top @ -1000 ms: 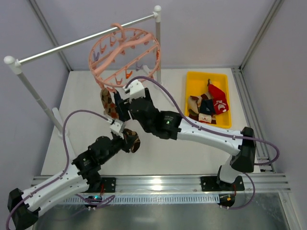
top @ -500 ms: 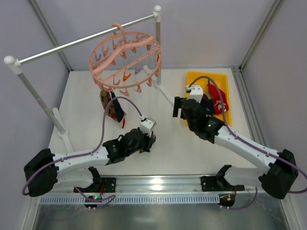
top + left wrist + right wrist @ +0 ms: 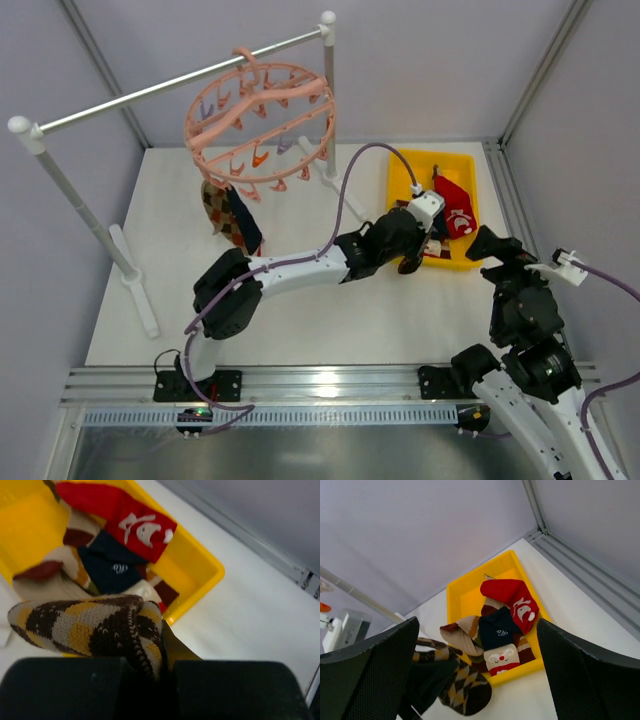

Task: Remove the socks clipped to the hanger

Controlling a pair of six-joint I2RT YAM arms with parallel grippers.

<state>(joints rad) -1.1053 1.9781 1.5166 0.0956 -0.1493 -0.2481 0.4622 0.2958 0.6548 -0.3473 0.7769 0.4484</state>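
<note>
The argyle sock is hanging outside the tray's rim, so next I need to move my left gripper outward over the loose socks in the tray and release the argyle sock.
The salmon-pink hanger (image 3: 262,118) hangs from the rail at the back left. Two socks stay clipped under it: a brown argyle one (image 3: 213,208) and a navy one (image 3: 245,228). My left gripper (image 3: 408,260) reaches across to the near left corner of the yellow tray (image 3: 400,168) and is shut on a brown and yellow argyle sock (image 3: 90,626), which also shows in the right wrist view (image 3: 465,692). In the left wrist view the left gripper (image 3: 167,666) pinches the sock's edge above the tray rim (image 3: 202,577). My right gripper (image 3: 482,240) is open and empty, pulled back near the tray's right side.
The tray (image 3: 460,597) holds several loose socks, among them a red one (image 3: 512,600) and a navy one (image 3: 497,625). The grey rail (image 3: 150,92) sits on white posts (image 3: 328,95). The left arm's purple cable (image 3: 350,195) arcs over the table.
My left arm has swung right from the middle of the table to the tray, carrying the argyle sock. My right arm has drawn back from the hanger toward the near right.
</note>
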